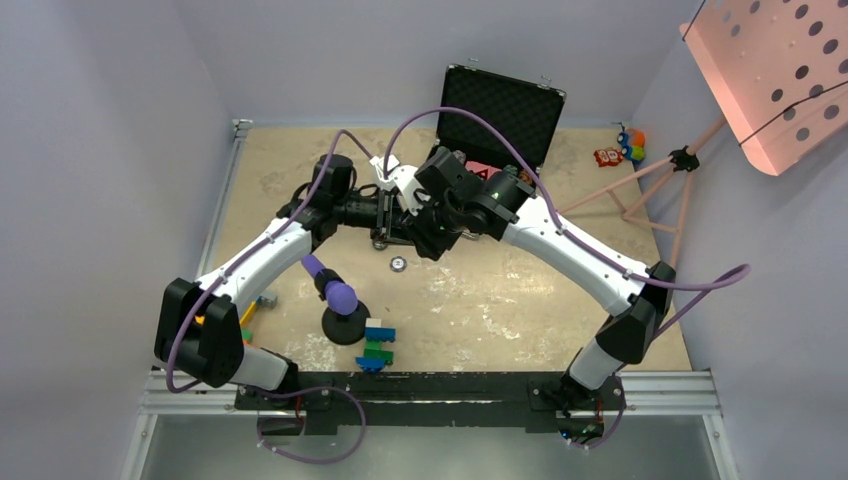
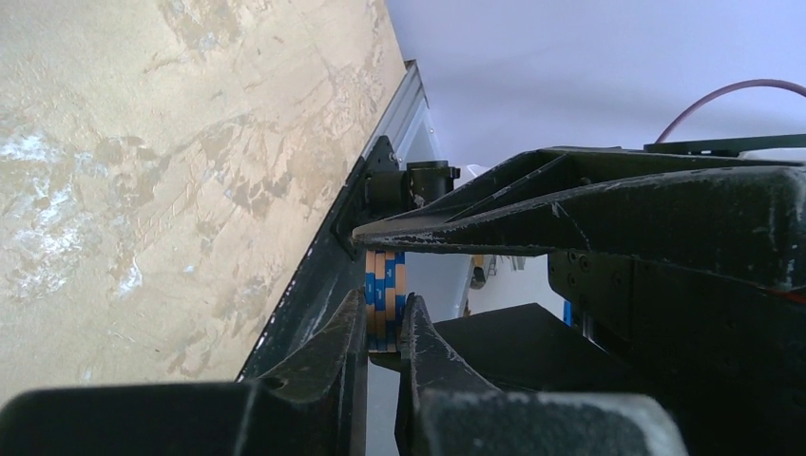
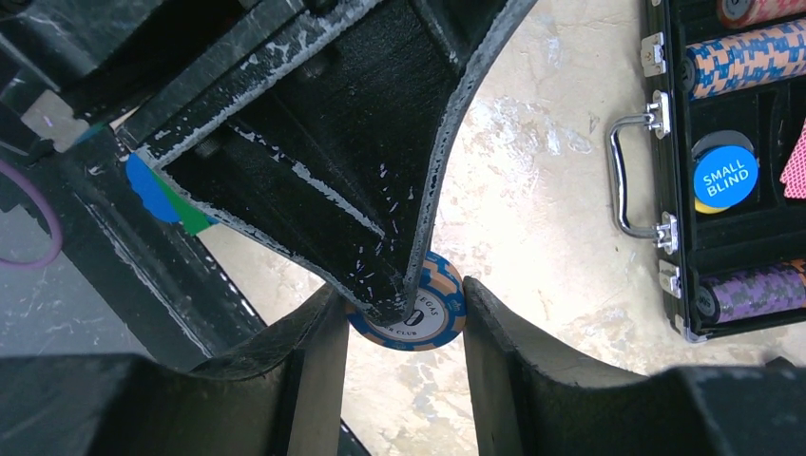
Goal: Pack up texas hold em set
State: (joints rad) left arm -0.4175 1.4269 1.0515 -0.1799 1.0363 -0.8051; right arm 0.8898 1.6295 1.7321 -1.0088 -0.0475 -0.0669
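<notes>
My left gripper needs to move the stack outward and down to the empty end of the slot before the red chips, and it should let the stack go there.
The black case (image 1: 503, 108) stands open at the back of the table. In the right wrist view the case (image 3: 670, 142) holds rows of striped chips, a blue "small blind" button (image 3: 725, 177) and pink cards (image 3: 796, 161). My two grippers meet in mid-air over the table's middle. My left gripper (image 2: 385, 309) is shut on the flat faces of a small stack of blue-and-orange poker chips (image 2: 385, 290). My right gripper (image 3: 404, 304) grips the same chips (image 3: 432, 318) by their rims. Small round poker chips with dark rims and pale centres lie on the table below.
A purple-tipped object on a black round base (image 1: 342, 305) and a toy-brick figure (image 1: 378, 345) stand near the front. Small toys (image 1: 620, 148) lie at the back right. A pink perforated stand (image 1: 770, 70) leans in from the right.
</notes>
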